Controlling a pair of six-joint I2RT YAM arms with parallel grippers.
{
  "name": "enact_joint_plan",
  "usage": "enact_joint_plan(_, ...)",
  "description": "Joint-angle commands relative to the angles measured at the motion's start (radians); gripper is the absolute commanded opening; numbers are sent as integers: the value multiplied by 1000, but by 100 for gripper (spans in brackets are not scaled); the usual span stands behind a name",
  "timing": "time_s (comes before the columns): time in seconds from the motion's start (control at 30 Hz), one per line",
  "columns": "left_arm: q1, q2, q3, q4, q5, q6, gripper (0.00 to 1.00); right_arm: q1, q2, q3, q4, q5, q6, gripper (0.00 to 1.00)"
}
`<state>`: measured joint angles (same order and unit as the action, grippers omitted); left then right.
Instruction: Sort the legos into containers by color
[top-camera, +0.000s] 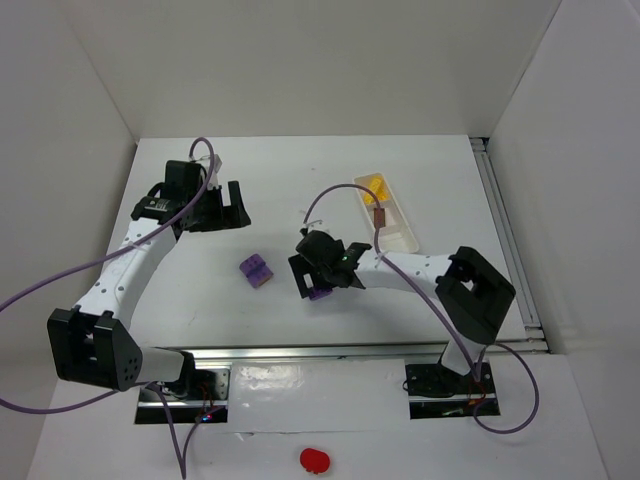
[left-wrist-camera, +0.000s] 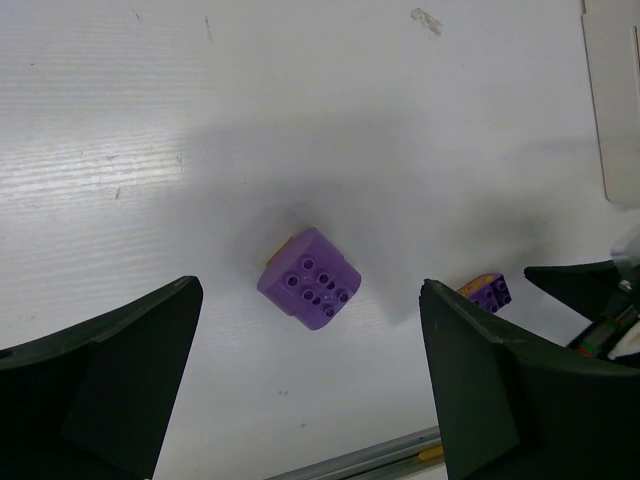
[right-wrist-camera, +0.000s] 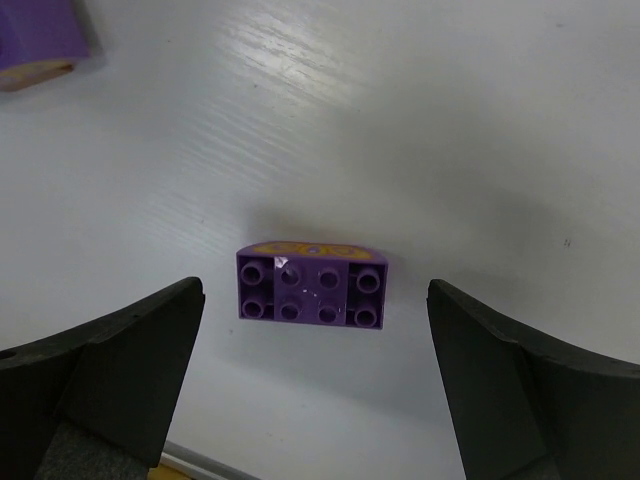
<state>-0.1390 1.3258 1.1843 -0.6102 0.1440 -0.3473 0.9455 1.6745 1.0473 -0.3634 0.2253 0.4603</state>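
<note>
The brick (top-camera: 320, 294) already lies lengthwise between the spread fingers, so the robot's right gripper will go down over the small purple lego and close on its short ends.
A small purple lego (right-wrist-camera: 312, 285) lies studs-up on the table, between the spread fingers of my right gripper (right-wrist-camera: 316, 335), which hangs open just over it and touches nothing. From above, this brick (top-camera: 320, 294) peeks out under that gripper (top-camera: 321, 280). The bigger, squarer purple lego (top-camera: 254, 270) sits alone to its left. It also shows below my open left gripper (left-wrist-camera: 310, 340) as a purple block (left-wrist-camera: 310, 278); that gripper (top-camera: 233, 207) is held high and farther back. The white container (top-camera: 400, 232) holds a yellow lego (top-camera: 373, 187) and an orange-brown lego (top-camera: 379, 219).
The table's metal front rail (top-camera: 340, 352) runs just before the arm bases. White walls close in the table on the left, back and right. A red object (top-camera: 314, 459) lies off the table in front. Purple cables loop around both arms.
</note>
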Motion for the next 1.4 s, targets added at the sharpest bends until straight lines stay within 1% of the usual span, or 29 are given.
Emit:
enact_joint_plan(0.0, 4, -8, 8, 1, 6, -12, 100, 10, 48, 46, -28, 37, 23, 100)
enact_joint_plan(0.07, 4, -8, 8, 1, 6, -12, 100, 10, 70, 56, -37, 61, 35, 100)
enact_joint_plan(0.23, 4, -8, 17, 1, 6, -12, 100, 19, 103, 56, -26, 62, 44, 100)
enact_joint_plan(0.27, 4, -8, 17, 1, 6, -12, 100, 19, 103, 46, -26, 62, 55, 98)
enact_joint_plan(0.37, 4, -8, 17, 1, -3, -12, 100, 42, 113, 46, -26, 83, 55, 88)
enact_joint_plan(0.4, 4, 1, 17, 1, -3, -12, 100, 42, 113, 46, -26, 100, 64, 79)
enact_joint_plan(0.43, 4, 1, 17, 1, -3, -12, 100, 55, 113, 46, -26, 112, 73, 75)
enact_joint_plan(0.47, 4, 1, 17, 1, -3, -12, 100, 55, 113, 46, -48, 143, 74, 67)
enact_joint_plan(0.53, 4, 1, 17, 1, -3, -12, 100, 55, 90, 57, -68, 187, 84, 63)
enact_joint_plan(0.6, 4, 1, 17, 1, -3, -12, 100, 55, 42, 68, -98, 245, 94, 63)
enact_joint_plan(0.63, 4, 1, 17, 1, -3, -12, 100, 33, 25, 78, -112, 300, 94, 63)
enact_joint_plan(0.7, 4, 1, 17, 1, -3, -2, 100, -3, -37, 88, -123, 330, 68, 63)
enact_joint_plan(0.73, 4, 1, 17, 1, -3, -2, 100, -48, -61, 88, -123, 351, 57, 63)
enact_joint_plan(0.8, -5, 1, 17, 1, -3, -2, 100, -98, -131, 76, -114, 371, 18, 63)
enact_joint_plan(0.83, -5, 1, 17, 1, -3, -2, 100, -156, -150, 76, -105, 391, 9, 63)
enact_joint_plan(0.93, -5, 10, 17, 1, 6, -2, 100, -259, -205, 53, -77, 401, -18, 63)
enact_joint_plan(0.97, -5, 10, 17, 1, 6, -2, 100, -325, -205, 53, -68, 401, -18, 63)
enact_joint_plan(1.03, -5, 10, 17, 1, 6, -2, 100, -382, -214, 42, -54, 387, -18, 63)
enact_joint_plan(1.07, -5, 10, 17, 1, 6, -2, 100, -436, -214, 31, -30, 359, -32, 63)
enact_joint_plan(1.23, -5, 19, 26, 1, 6, -2, 100, -520, -136, 31, 6, 358, -41, 64)
enact_joint_plan(1.37, -5, 19, 26, 1, 6, -2, 100, -551, -101, 43, 40, 348, -51, 75)
